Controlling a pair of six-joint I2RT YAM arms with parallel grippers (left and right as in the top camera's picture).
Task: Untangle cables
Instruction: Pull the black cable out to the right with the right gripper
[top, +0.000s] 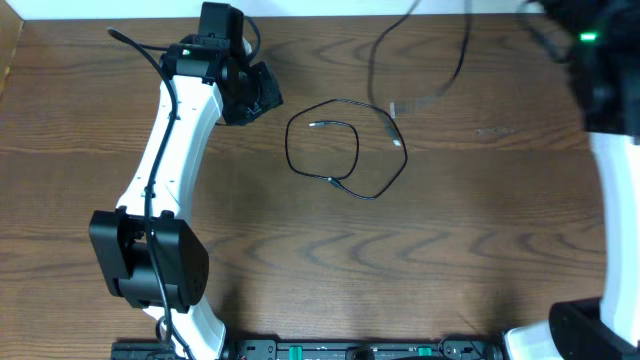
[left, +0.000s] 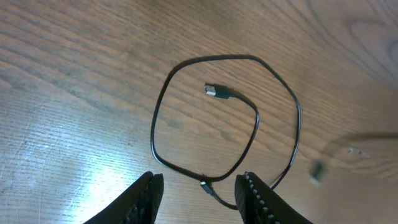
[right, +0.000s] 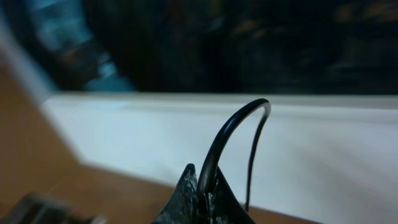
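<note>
The black cable's ends dangle by the loop, so my right gripper next swings to the right in the overhead view, then back and down toward bare table (top: 512, 140).
A thin black cable (top: 357, 148) lies on the wooden table in a loose double loop, one plug end (left: 214, 91) inside the loop and the other (left: 205, 185) at its near edge. My left gripper (left: 199, 180) hovers open just left of the loop (top: 262, 95), holding nothing. The near plug shows on the table between its fingers. A second dark cable (top: 466, 40) hangs from the top edge, its loose ends dangling near the loop's far right. My right gripper (right: 202, 177) is shut on a black cable (right: 224, 134), raised off the table at the far right. No white cable shows.
The left arm's white links (top: 165, 170) and its black base (top: 150, 260) fill the left side of the table. The right arm (top: 600, 150) stands along the right edge. A white wall (right: 155, 130) runs behind the table.
</note>
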